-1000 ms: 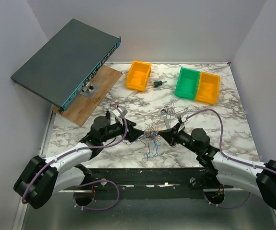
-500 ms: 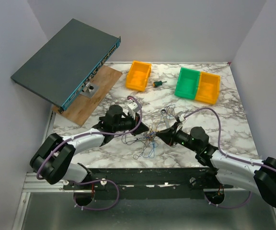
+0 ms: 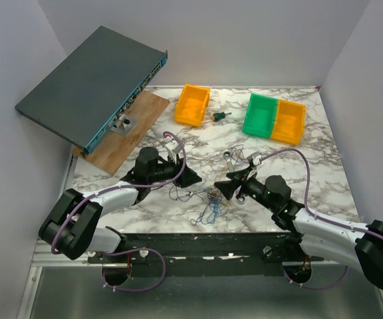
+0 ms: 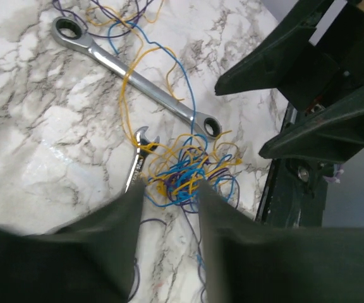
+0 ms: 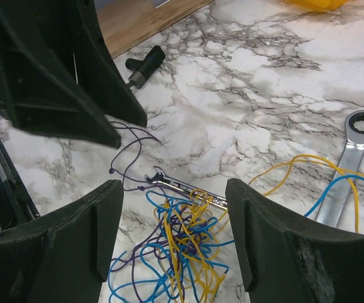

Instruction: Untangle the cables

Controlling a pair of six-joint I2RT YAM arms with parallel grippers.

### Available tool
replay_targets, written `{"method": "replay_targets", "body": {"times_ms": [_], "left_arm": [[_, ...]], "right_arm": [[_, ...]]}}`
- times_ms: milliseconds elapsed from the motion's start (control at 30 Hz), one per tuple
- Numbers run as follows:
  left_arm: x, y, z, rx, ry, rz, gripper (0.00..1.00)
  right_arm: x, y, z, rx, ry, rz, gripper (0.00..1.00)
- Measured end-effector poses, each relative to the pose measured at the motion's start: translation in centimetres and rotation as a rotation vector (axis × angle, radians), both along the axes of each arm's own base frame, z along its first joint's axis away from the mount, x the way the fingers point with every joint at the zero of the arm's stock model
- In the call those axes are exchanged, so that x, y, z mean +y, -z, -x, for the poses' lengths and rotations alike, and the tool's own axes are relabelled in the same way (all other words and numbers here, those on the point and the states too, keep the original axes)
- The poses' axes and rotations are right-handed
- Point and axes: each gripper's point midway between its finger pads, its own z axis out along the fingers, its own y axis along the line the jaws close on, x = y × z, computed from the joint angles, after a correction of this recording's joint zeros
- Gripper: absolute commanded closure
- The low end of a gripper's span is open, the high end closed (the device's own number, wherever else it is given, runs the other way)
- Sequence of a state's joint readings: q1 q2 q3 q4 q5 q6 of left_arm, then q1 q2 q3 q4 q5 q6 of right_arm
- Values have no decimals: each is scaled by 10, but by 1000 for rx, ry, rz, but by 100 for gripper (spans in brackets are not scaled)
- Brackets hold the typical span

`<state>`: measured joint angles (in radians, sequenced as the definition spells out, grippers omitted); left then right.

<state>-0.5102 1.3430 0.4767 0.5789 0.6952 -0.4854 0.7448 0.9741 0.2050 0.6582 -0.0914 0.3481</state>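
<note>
My left gripper lowers toward the right in the top view next, onto the knot's blue and yellow cables, since they bunch just past its parted fingers.
The cables (image 3: 210, 198) lie on the marble as a small knot of blue, yellow and purple wires, with loose ends trailing toward the near edge. My left gripper (image 3: 194, 179) is just left of the knot. In the left wrist view its jaws (image 4: 169, 189) stand a narrow gap apart, the tangle (image 4: 185, 173) just past the tips, nothing pinched. My right gripper (image 3: 220, 189) is close on the right. Its jaws (image 5: 172, 189) are wide open over the tangle (image 5: 188, 246), gripping nothing.
A small spanner (image 5: 188, 189) lies against the knot and a ratchet wrench (image 4: 131, 76) lies beyond it. Behind are an orange bin (image 3: 193, 105), a green bin (image 3: 261, 114), a yellow bin (image 3: 289, 121), a network switch (image 3: 92, 86) on a wooden board (image 3: 131, 129) and a small screwdriver (image 3: 220, 116).
The right gripper, shut a second ago, has sprung wide open. The left gripper closed at the knot, then parted a little and drew back to the left.
</note>
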Motion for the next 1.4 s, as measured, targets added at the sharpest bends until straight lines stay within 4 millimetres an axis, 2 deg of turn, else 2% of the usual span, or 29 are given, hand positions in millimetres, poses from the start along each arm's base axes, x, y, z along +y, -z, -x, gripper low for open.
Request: {"method": "replay_targets", "body": {"times_ms": [67, 133, 200, 300, 400, 533, 633, 767, 833, 867, 967, 1000, 1200, 1300, 1400], "left_arm": [[-6, 0, 6, -14, 28, -7, 29], [-12, 2, 14, -17, 59, -23, 22], [-22, 3, 25, -27, 102, -48, 20], [-34, -1, 30, -54, 136, -69, 20], [-45, -2, 27, -74, 153, -101, 20], [-64, 6, 24, -75, 184, -175, 21], [-79, 19, 26, -67, 212, -248, 27], [-86, 38, 28, -40, 231, -331, 49], [-86, 47, 28, -18, 235, -373, 53], [-86, 50, 27, -11, 235, -386, 60], [-84, 60, 27, 25, 243, -424, 95], [-83, 62, 28, 30, 247, -434, 100], [-78, 60, 29, 48, 259, -413, 100], [-61, 54, 25, 80, 223, -338, 100], [-36, 44, 14, 122, 141, -212, 100]], "right_arm": [[-2, 0, -2, 1, 16, 2, 26], [-5, -3, -4, -7, 39, -4, 26], [-10, -11, -6, -28, 69, -23, 26], [-22, -27, -8, -73, 127, -67, 26], [-40, -41, -9, -120, 205, -118, 24], [-65, -54, -10, -163, 313, -179, 23], [-82, -62, -9, -193, 386, -223, 22], [-93, -63, -10, -198, 436, -235, 22], [-95, -61, -11, -192, 448, -228, 22], [-96, -59, -11, -189, 453, -223, 22], [-97, -55, -13, -179, 463, -209, 22], [-97, -53, -13, -175, 465, -203, 22], [-95, -43, -15, -152, 465, -169, 21], [-88, -38, -14, -142, 430, -152, 20], [-72, -28, -10, -122, 345, -124, 20]]}}
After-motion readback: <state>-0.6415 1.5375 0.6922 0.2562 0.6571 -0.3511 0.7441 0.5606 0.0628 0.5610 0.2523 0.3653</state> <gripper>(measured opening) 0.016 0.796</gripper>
